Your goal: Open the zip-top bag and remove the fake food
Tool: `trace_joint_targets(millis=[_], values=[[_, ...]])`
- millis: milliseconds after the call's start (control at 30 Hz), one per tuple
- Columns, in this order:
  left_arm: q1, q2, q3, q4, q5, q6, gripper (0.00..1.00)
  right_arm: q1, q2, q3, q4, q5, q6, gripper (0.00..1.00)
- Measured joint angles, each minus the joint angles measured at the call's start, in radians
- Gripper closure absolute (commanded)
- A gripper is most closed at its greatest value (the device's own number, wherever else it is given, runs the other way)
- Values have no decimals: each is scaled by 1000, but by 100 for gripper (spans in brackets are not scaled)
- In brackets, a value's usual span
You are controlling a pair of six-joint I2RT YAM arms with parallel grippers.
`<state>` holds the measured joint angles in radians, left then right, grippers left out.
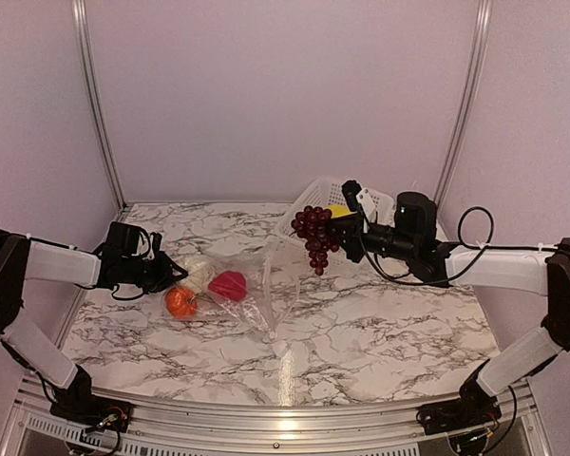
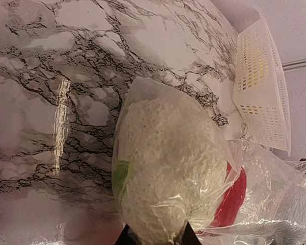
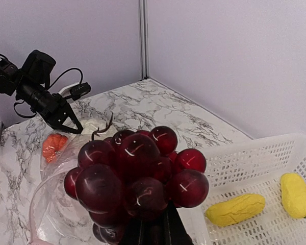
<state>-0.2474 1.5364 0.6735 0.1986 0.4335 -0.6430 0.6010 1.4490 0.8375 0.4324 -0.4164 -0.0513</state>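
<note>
The basket with the yellow fruits lies outward of the robot's right gripper, so the robot needs to carry the grapes outward over the basket's open inside, lower them and release.
The clear zip-top bag [image 1: 256, 285] lies on the marble table with its mouth toward the right. Inside it sit a white lumpy piece [image 1: 198, 271], an orange round piece [image 1: 180, 302] and a red piece [image 1: 228, 285]. My left gripper [image 1: 176, 271] is shut on the bag's left end, pinching plastic over the white piece [image 2: 166, 163]; the red piece [image 2: 232, 201] shows behind it. My right gripper [image 1: 340, 231] is shut on the dark purple grape bunch [image 1: 313, 233] and holds it in the air beside the basket. The grapes [image 3: 135, 176] take up the lower middle of the right wrist view.
A white perforated basket [image 1: 380, 202] stands at the back right, tilted, and also shows in the left wrist view [image 2: 262, 87]. It holds two yellow fruits [image 3: 235, 209] [image 3: 295, 195]. Metal frame posts rise at the back corners.
</note>
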Motion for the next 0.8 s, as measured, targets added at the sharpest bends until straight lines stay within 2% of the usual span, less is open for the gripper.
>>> trace_joint_targets(millis=[200, 667, 800], values=[[4, 9, 0, 8, 4, 0, 100, -124, 51, 63, -27, 61, 10, 100], [6, 32, 3, 41, 13, -7, 100, -292, 435, 439, -82, 393, 25, 100], [6, 38, 5, 49, 15, -9, 100, -306, 534, 516, -121, 468, 18, 91]])
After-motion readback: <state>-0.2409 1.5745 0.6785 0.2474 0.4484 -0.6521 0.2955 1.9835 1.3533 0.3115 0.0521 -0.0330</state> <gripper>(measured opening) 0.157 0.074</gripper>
